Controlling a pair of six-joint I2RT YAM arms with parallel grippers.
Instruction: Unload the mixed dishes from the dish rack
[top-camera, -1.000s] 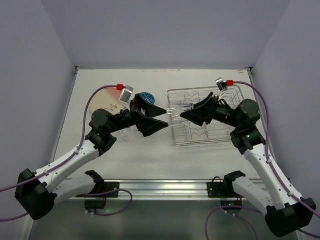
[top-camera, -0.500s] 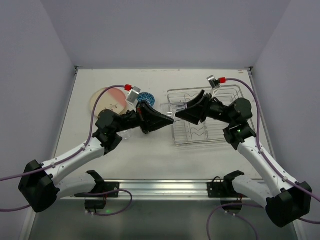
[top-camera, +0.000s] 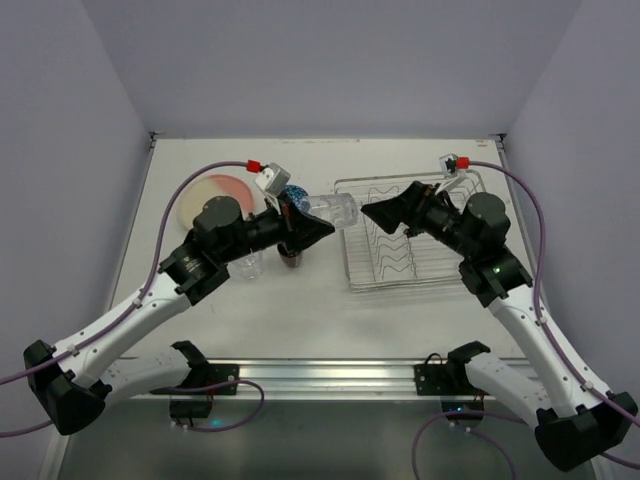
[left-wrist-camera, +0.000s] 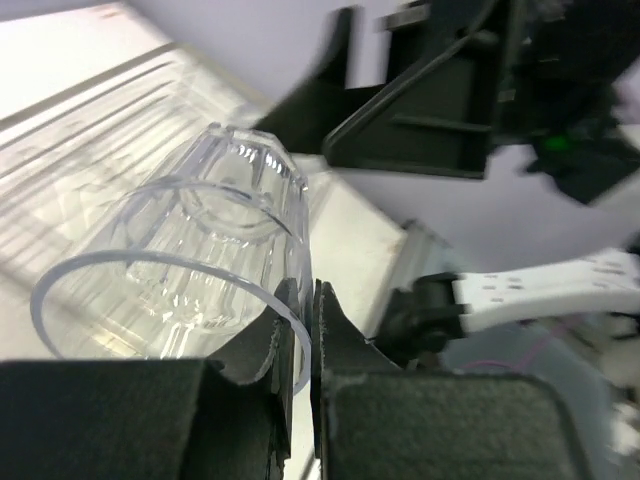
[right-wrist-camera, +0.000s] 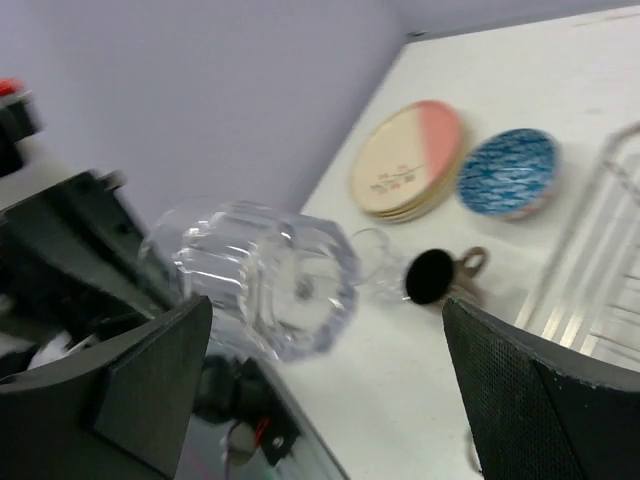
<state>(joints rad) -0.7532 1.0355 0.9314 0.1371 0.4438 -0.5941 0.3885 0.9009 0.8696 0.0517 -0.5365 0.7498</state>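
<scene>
My left gripper should tilt down, pull back and lower the sideways tumbler onto the table with its base first, at the near side of the brown mug.
My left gripper (top-camera: 320, 224) is shut on the rim of a clear glass tumbler (top-camera: 336, 210), held on its side in the air between the arms. In the left wrist view the pads pinch the tumbler (left-wrist-camera: 190, 250) wall at the rim. My right gripper (top-camera: 372, 213) stands open just right of it, over the left edge of the silver wire dish rack (top-camera: 412, 268), touching nothing. From the right wrist the tumbler (right-wrist-camera: 268, 275) base faces the open fingers (right-wrist-camera: 150, 375). The cream and pink plates (top-camera: 213, 193), blue bowl (top-camera: 294, 192), brown mug (top-camera: 290, 257) and another tumbler (top-camera: 250, 266) stand on the table at left.
The right wrist view shows the plates (right-wrist-camera: 408, 160), blue bowl (right-wrist-camera: 508, 172), mug (right-wrist-camera: 435, 275) and a standing tumbler (right-wrist-camera: 375, 258) close together, with the rack wire (right-wrist-camera: 600, 255) at right. Grey walls close in the table on three sides.
The tumbler passed from the right gripper to the left: the left shut on its rim, and the right opened wide and drew back toward the rack.
</scene>
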